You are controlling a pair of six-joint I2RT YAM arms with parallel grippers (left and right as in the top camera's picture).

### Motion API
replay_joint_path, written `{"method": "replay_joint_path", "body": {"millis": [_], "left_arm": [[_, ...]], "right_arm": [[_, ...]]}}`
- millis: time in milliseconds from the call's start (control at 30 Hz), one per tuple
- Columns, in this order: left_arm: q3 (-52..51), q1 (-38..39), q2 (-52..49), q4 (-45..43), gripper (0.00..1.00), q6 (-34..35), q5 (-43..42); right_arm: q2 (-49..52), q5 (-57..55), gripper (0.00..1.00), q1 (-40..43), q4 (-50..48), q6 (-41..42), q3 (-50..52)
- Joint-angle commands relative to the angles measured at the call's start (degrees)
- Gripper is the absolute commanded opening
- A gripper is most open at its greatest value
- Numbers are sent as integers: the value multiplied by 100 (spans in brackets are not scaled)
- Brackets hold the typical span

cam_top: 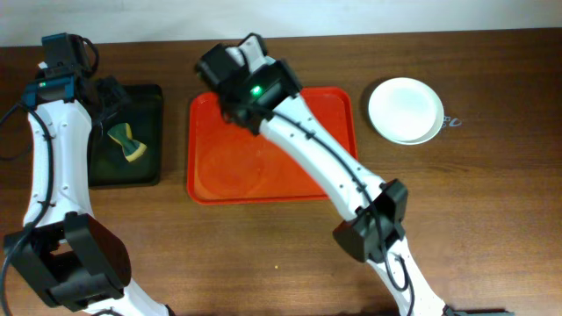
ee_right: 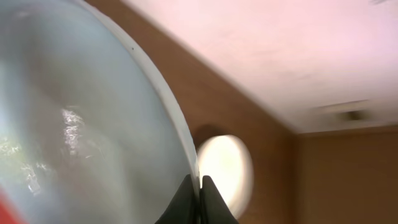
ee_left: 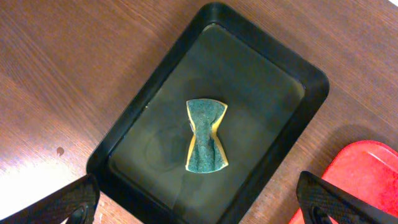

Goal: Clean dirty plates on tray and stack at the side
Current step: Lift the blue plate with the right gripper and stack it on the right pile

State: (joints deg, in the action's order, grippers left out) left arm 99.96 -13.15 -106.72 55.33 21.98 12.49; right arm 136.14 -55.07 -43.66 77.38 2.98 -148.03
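Note:
The right gripper moves to the right in the overhead view and down next. It releases its plate upon the cream-white plate [cam_top: 406, 110] [ee_right: 224, 171], since that one lies beside the tray.
My right gripper [ee_right: 200, 194] is shut on the rim of a pale blue-grey plate [ee_right: 74, 124], which is tilted and fills the left of the right wrist view. In the overhead view this gripper [cam_top: 235, 77] is over the far left part of the red-orange tray [cam_top: 263, 180], and the arm hides the held plate. A cream-white plate [cam_top: 406, 110] lies on the table right of the tray; it also shows in the right wrist view [ee_right: 227, 171]. My left gripper [ee_left: 199, 211] is open and empty above a black tray [ee_left: 124, 137]. A third plate is not in view.
The black tray [cam_top: 149, 132] sits left of the red-orange tray and holds a green and yellow sponge [ee_left: 205, 134], pinched in at its middle. A corner of the red-orange tray [ee_left: 367, 168] shows in the left wrist view. A little spilled water [cam_top: 452, 121] lies beside the cream-white plate.

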Motion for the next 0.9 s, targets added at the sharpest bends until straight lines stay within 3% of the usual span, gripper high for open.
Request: {"method": "replay_joint_path", "body": {"millis": [0, 100, 167, 267, 300, 400, 433, 467, 567, 633, 700, 833, 867], "left_arm": [[-7, -15, -35, 7, 99, -15, 42], [-7, -15, -35, 7, 99, -15, 42], [-7, -15, -35, 7, 99, -15, 42], [-7, -15, -35, 7, 99, -15, 42], [-7, -15, -35, 7, 99, -15, 42], [-7, -15, -35, 7, 99, -15, 42], [-7, -15, -35, 7, 99, -15, 42], [-7, -15, -35, 7, 99, -15, 42], [-7, -15, -35, 7, 99, -15, 42], [-7, -15, -35, 7, 99, -15, 42], [-7, -15, -35, 7, 99, -15, 39], [-7, -15, -35, 7, 99, -15, 42], [-7, -15, -35, 7, 99, -15, 42]], "right_arm": [[-76, -2240, 4, -264, -7, -470, -125], [-76, -3591, 4, -391, -26, -472, -125], [-76, -3617, 4, -389, -44, -1152, -127], [-76, -3320, 4, -389, -44, -1196, -125], [-76, -2610, 4, -389, -35, -1158, -125], [-76, 1646, 4, -31, 214, -549, 26], [-76, 2151, 4, 223, 219, -549, 177], [-76, 2050, 4, 413, 348, -551, 210], [-424, -13, 4, 1016, 787, -549, 131], [-581, -15, 4, 1423, 774, -304, 109], [-627, 1073, 4, 2159, 769, 562, 109], [-435, 4542, 5, 4142, 710, 638, 334], [-413, 5241, 14, 4684, 649, 636, 544]]}}
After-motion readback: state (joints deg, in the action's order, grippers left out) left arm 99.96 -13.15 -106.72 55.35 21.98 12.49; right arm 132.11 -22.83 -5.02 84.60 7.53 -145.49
